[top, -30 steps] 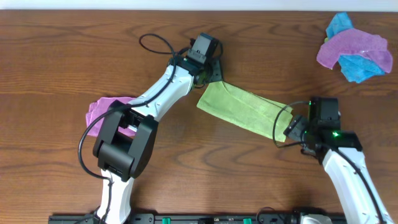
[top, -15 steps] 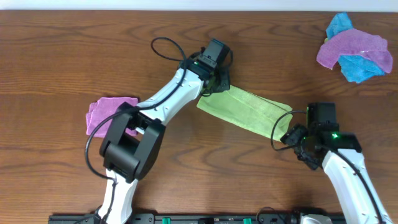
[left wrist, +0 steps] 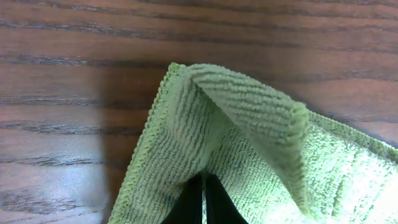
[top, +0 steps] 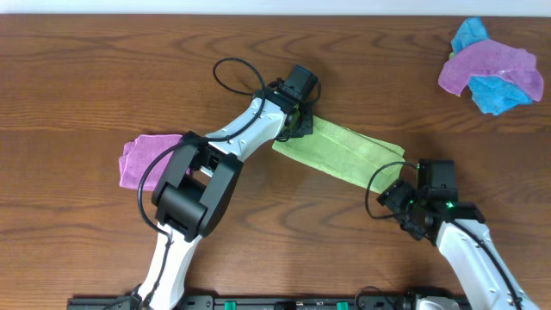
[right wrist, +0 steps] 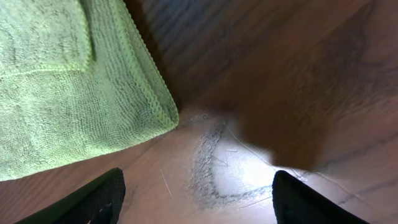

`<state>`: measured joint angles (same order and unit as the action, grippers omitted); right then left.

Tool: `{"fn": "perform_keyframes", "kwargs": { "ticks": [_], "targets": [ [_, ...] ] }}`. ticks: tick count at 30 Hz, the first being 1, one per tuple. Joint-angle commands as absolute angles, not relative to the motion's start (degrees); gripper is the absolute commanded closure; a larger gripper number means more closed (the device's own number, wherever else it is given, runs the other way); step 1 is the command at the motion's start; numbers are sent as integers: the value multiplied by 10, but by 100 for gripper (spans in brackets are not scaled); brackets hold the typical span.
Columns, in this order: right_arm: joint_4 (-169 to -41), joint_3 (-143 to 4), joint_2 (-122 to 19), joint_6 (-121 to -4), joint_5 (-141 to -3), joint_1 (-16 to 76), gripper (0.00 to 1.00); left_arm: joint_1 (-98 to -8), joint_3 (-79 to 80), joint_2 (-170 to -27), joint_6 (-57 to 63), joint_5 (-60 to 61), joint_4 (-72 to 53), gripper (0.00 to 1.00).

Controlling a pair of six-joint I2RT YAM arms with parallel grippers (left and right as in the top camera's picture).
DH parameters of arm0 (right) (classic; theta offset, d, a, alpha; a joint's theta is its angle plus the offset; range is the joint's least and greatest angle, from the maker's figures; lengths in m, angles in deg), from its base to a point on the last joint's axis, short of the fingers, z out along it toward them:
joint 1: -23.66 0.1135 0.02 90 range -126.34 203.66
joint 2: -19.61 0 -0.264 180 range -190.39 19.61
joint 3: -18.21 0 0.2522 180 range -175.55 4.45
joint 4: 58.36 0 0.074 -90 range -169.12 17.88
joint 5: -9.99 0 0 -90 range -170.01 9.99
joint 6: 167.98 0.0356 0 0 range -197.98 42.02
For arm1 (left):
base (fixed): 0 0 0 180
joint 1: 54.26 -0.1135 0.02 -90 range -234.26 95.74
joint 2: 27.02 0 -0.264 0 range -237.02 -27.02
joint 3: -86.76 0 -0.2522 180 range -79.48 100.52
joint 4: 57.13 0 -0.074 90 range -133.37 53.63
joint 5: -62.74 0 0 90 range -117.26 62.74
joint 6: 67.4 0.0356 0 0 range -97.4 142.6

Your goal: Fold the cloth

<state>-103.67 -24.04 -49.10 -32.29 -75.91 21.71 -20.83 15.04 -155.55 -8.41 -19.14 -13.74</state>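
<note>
Next I need to lower my right gripper and shift it outward onto the stitched edge at the cloth's short end, because its spread fingers stand over bare wood.
The lime-green cloth point(top: 340, 151) lies as a folded strip slanting across the middle of the table. My left gripper point(top: 299, 120) is shut on the cloth's upper left corner; in the left wrist view the closed fingertips point(left wrist: 203, 186) pinch the cloth point(left wrist: 186, 130), which humps up in a fold. My right gripper point(top: 398, 196) is open and empty, just below and right of the cloth's lower right corner. In the right wrist view the fingers point(right wrist: 196, 193) are spread wide over bare wood, with the cloth's corner point(right wrist: 74, 87) at upper left.
A folded pink cloth point(top: 145, 158) lies at the left, beside the left arm. A heap of purple and blue cloths point(top: 491, 69) sits at the far right corner. The table's back edge runs along the top.
My right gripper has drawn back toward the front. My left gripper moved slightly toward the front, having just closed at the upper left corner.
</note>
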Motion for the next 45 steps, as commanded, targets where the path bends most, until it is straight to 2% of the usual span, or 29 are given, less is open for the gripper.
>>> {"fn": "perform_keyframes", "kwargs": {
  "ticks": [1, 14, 20, 24, 30, 33, 36, 45],
  "targets": [
    [-1024, -225, -492, -310, -755, 214, 24, -209, 155, -1571, -71, -210, -131, 94],
    [-840, -188, -591, -286, -718, 214, 30, -209, 154, -1571, -70, -233, -102, 94],
    [-801, -188, -644, -282, -699, 214, 36, -209, 154, -1571, -70, -234, -83, 94],
    [-785, -188, -667, -280, -690, 214, 45, -209, 154, -1571, -70, -235, -66, 94],
    [-778, -188, -670, -278, -691, 214, 66, -209, 154, -1571, -74, -245, -35, 94],
    [-776, -188, -670, -279, -695, 214, 87, -209, 154, -1571, -76, -249, -19, 94],
    [-767, -189, -670, -291, -696, 214, 99, -209, 154, -1571, -79, -249, -7, 94],
    [-766, -216, -663, -329, -679, 214, 99, -208, 150, -1571, -83, -249, 28, 94]
  ]
}}
